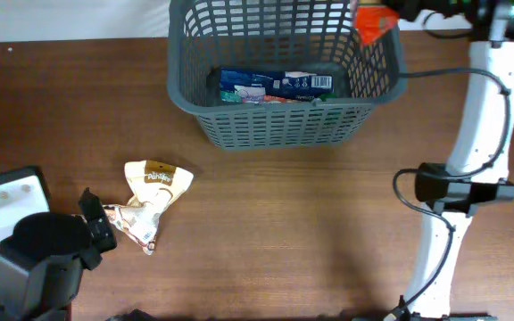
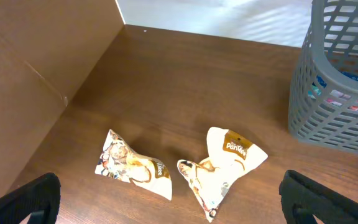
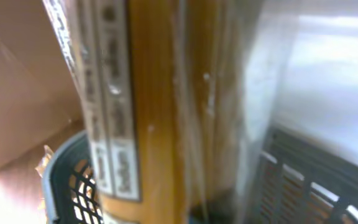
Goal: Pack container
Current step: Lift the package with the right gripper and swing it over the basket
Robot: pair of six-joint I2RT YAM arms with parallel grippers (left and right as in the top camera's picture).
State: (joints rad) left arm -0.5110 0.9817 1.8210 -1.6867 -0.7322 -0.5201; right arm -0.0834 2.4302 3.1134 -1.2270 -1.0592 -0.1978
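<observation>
My right gripper goes to the left in the overhead view and down into the basket's open middle next, since room shows above the blue and white packet [image 1: 275, 86].
The dark grey lattice basket [image 1: 279, 125] stands at the table's far middle with a blue and white packet [image 1: 275, 86] lying inside. My right gripper [image 1: 393, 12] is shut on an orange packet [image 1: 375, 23] and holds it over the basket's far right corner. The packet fills the right wrist view [image 3: 160, 112], hiding my fingers, with the basket rim [image 3: 58, 180] below. Two cream snack packets [image 1: 157, 184] [image 1: 132, 228] lie on the table at front left. My left gripper [image 2: 179, 202] is open and empty just in front of them [image 2: 134, 167] [image 2: 225, 163].
The right arm's white links [image 1: 482, 107] run along the table's right side. The white and black piece at the left edge is part of the left arm. The basket's corner [image 2: 334, 93] shows at the right of the left wrist view.
</observation>
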